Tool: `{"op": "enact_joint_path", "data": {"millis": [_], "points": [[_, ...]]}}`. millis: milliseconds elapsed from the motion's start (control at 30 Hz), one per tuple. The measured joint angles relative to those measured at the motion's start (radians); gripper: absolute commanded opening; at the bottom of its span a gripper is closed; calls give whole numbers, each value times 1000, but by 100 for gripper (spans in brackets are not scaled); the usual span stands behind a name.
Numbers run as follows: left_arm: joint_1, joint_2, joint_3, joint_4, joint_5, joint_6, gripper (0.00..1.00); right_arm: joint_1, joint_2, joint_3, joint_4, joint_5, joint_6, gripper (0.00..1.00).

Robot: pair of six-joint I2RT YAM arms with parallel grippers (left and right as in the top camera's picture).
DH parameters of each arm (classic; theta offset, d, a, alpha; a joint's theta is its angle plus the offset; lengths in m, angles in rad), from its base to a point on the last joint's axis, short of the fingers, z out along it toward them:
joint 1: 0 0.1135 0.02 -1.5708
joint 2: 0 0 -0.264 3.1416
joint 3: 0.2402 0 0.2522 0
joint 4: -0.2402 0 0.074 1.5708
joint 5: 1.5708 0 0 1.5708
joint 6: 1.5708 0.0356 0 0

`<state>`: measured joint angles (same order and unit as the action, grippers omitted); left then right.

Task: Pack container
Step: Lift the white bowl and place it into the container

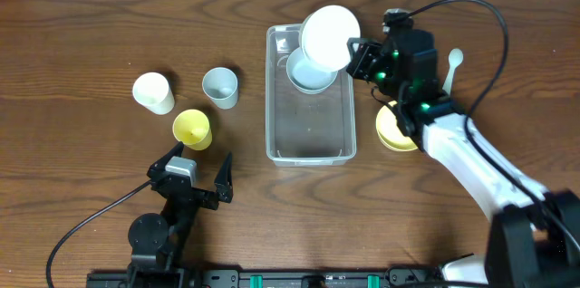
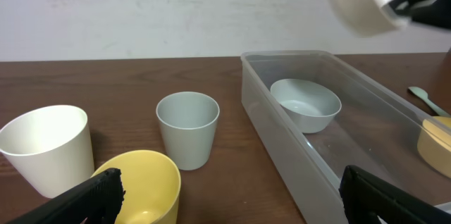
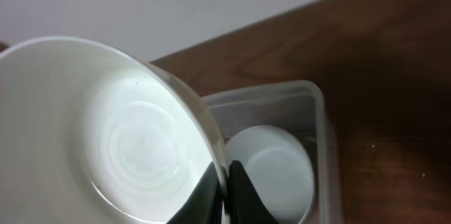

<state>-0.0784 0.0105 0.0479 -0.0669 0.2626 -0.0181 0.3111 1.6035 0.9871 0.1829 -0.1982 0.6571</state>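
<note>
My right gripper holds the white bowl. It needs to go down into the container's far end, bringing the bowl down into the pale blue-grey bowl (image 1: 309,72) (image 3: 272,172), before it opens.
The clear plastic container (image 1: 311,139) lies in the middle of the table with a pale blue-grey bowl (image 1: 304,75) in its far end. My right gripper (image 1: 355,55) is shut on the rim of a white bowl (image 1: 330,38), held tilted above the container's far end, over that bowl. In the right wrist view the white bowl (image 3: 106,132) fills the left, my fingers (image 3: 224,194) pinch its rim, and the container (image 3: 320,153) and inner bowl (image 3: 271,168) lie below. My left gripper (image 1: 199,168) is open and empty near the front edge, in front of a yellow cup (image 2: 144,185).
A white cup (image 1: 153,91), a grey-blue cup (image 1: 220,87) and the yellow cup (image 1: 192,129) stand left of the container. A yellow bowl (image 1: 392,129) sits right of it under my right arm, with a pale spoon (image 1: 453,63) beyond.
</note>
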Motion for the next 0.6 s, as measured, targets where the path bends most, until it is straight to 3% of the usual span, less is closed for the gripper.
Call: {"op": "enact_joint_path", "data": {"millis": [433, 500, 567, 600], "points": [[0, 0, 0, 0, 0, 0, 98, 14, 207, 45, 53, 13, 33, 2], [0, 0, 0, 0, 0, 0, 98, 24, 210, 48, 53, 13, 34, 10], [0, 0, 0, 0, 0, 0, 98, 34, 214, 48, 52, 14, 40, 38], [0, 0, 0, 0, 0, 0, 98, 36, 216, 48, 52, 13, 37, 43]]}}
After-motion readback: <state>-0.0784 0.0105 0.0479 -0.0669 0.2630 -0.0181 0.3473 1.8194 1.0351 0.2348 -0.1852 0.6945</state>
